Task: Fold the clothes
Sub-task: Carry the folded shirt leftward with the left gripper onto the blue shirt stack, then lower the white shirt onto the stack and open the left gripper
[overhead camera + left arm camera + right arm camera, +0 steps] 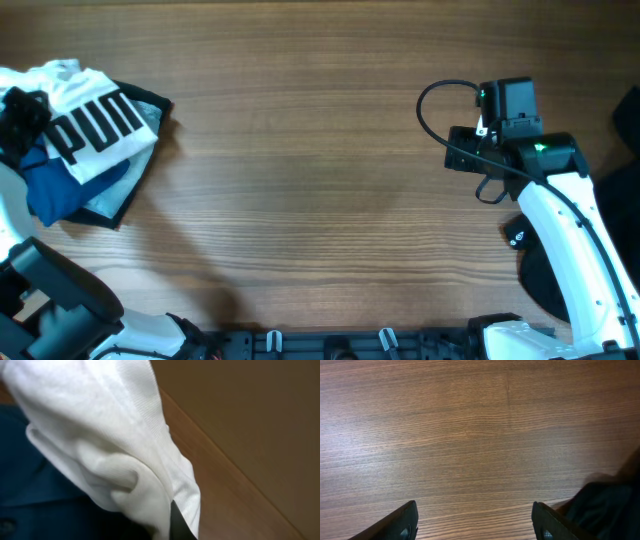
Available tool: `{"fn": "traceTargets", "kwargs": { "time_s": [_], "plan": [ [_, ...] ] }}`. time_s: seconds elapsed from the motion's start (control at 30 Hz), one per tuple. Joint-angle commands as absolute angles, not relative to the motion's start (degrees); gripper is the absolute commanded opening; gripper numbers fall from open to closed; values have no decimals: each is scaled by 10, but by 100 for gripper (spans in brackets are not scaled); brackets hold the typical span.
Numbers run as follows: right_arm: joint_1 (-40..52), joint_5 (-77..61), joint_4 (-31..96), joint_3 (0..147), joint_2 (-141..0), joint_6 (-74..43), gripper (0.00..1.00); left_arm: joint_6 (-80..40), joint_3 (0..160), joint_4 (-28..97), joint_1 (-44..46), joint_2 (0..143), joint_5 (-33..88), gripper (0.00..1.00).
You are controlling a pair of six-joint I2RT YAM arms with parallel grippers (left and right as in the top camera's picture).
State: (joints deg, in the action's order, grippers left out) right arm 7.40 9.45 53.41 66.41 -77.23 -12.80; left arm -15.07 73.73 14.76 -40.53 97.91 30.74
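Observation:
The pile's outer side lies left in the overhead view, so my left gripper needs to go there and release the white fabric (115, 445).
The clothes lie in a pile at the table's far left. On top is a white T-shirt (95, 120) with black bars, over a blue garment (55, 185) and a pale grey-blue one (112, 200). My left gripper (20, 115) sits on the pile's left side. In the left wrist view, bunched white fabric (115, 445) runs into the jaws (175, 527), with blue cloth (30, 500) behind, so the gripper looks shut on it. My right gripper (462, 150) is far right, open and empty over bare wood (475, 520).
The wooden table (320, 180) stretches between the arms. Dark cloth lies by the right arm's base (545, 275) and shows at the right wrist view's lower right (605, 505). Another dark item (630, 115) sits at the right edge. A brown wall (260, 415) rises behind the pile.

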Motion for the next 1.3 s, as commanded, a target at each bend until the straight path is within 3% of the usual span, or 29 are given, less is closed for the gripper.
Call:
{"fn": "traceTargets", "kwargs": {
  "time_s": [0.0, 0.23, 0.27, 0.33, 0.47, 0.57, 0.7, 0.8, 1.0, 1.13, 1.27],
  "plan": [
    [75, 90, 537, 667, -763, -137, 73, -136, 745, 129, -431, 957, 308, 6],
    [75, 90, 537, 667, -763, -137, 73, -124, 745, 159, -445, 968, 204, 13],
    [75, 90, 537, 667, -763, -137, 73, -124, 745, 163, -447, 968, 189, 19],
    [75, 90, 537, 667, -763, -137, 73, -124, 745, 166, -450, 968, 176, 40],
    [75, 90, 538, 667, -763, -137, 73, -124, 743, 167, -457, 968, 166, 58],
    [75, 90, 539, 667, -763, -137, 73, -124, 744, 151, -459, 966, 204, 58],
    [75, 90, 539, 667, -763, -137, 73, -124, 744, 96, -459, 947, 368, 43],
    [75, 90, 538, 667, -763, -137, 74, -129, 744, 42, -458, 927, 472, 41],
    [75, 89, 540, 667, -763, -142, 73, -139, 742, 61, -455, 956, 399, 43],
    [75, 70, 544, 667, -763, -142, 74, -139, 742, 62, -456, 1039, 369, 55],
    [75, 70, 552, 667, -763, -141, 73, -139, 742, 63, -469, 1107, 326, 57]
  ]
}}
